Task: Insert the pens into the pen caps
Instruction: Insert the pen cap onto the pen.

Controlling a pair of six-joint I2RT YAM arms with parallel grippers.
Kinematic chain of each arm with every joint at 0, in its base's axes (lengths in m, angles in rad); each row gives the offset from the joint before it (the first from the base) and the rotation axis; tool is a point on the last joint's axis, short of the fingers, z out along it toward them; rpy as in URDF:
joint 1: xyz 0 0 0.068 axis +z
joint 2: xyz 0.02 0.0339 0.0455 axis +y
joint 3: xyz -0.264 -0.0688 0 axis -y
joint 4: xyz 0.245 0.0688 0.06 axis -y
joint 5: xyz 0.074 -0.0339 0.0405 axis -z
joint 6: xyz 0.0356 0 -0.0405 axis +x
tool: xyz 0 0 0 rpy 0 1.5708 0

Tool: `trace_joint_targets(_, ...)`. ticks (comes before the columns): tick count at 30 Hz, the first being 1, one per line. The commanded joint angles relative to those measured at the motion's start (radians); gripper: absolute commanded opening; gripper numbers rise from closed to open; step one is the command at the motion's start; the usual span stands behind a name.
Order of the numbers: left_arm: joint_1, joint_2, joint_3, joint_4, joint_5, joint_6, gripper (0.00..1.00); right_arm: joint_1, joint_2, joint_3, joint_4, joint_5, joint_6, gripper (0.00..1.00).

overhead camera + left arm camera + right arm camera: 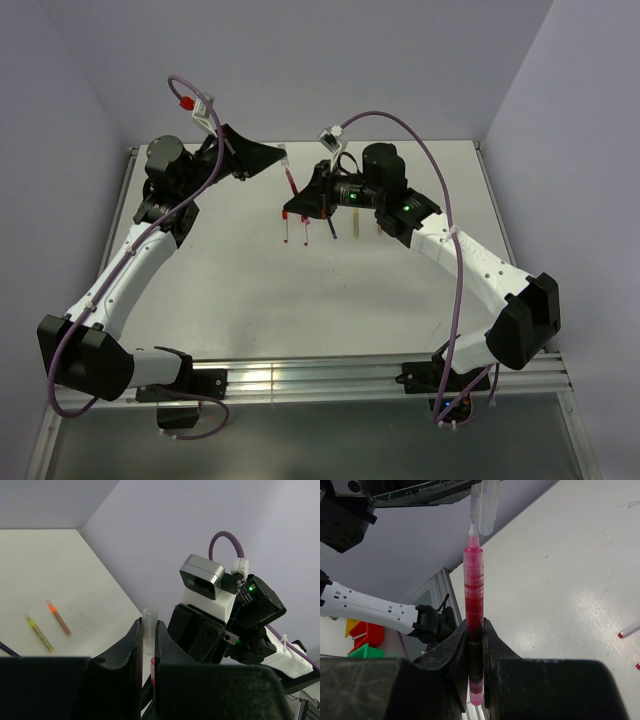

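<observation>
I will move my left gripper to the right in the top view and release the cap over the red pen's bare tip.
My left gripper is shut on a pale clear pen cap, its open end pointing down. My right gripper is shut on a red pen and holds it upright just under that cap. In the right wrist view the pen's white tip sits at the mouth of the clear cap, slightly to its left; I cannot tell whether it is inside. The red pen's top shows below the cap in the left wrist view. Both are held above the table's far middle. Other caps are visible on pens on the table.
Several more pens lie on the white table under the grippers, among them a red one, a dark one and an olive-yellow one. The left wrist view shows a yellow pen and an orange pen. Purple cables arc over both arms.
</observation>
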State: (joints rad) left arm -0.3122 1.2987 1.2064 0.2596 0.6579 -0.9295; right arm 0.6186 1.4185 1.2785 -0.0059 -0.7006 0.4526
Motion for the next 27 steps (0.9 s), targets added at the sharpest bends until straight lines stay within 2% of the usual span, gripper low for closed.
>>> trace_joint_targets(1,-0.004,-0.004,0.030,0.044,0.000,0.009,0.00,-0.005,-0.007,0.045,0.043,-0.020,-0.003,0.00)
trace_joint_targets(14,-0.013,-0.033,0.007,0.058,0.016,-0.002,0.00,-0.014,-0.021,0.016,0.089,0.032,0.034,0.00)
trace_joint_targets(27,-0.077,-0.050,-0.034,0.082,0.020,-0.009,0.00,-0.016,-0.046,-0.007,0.139,0.128,0.058,0.00)
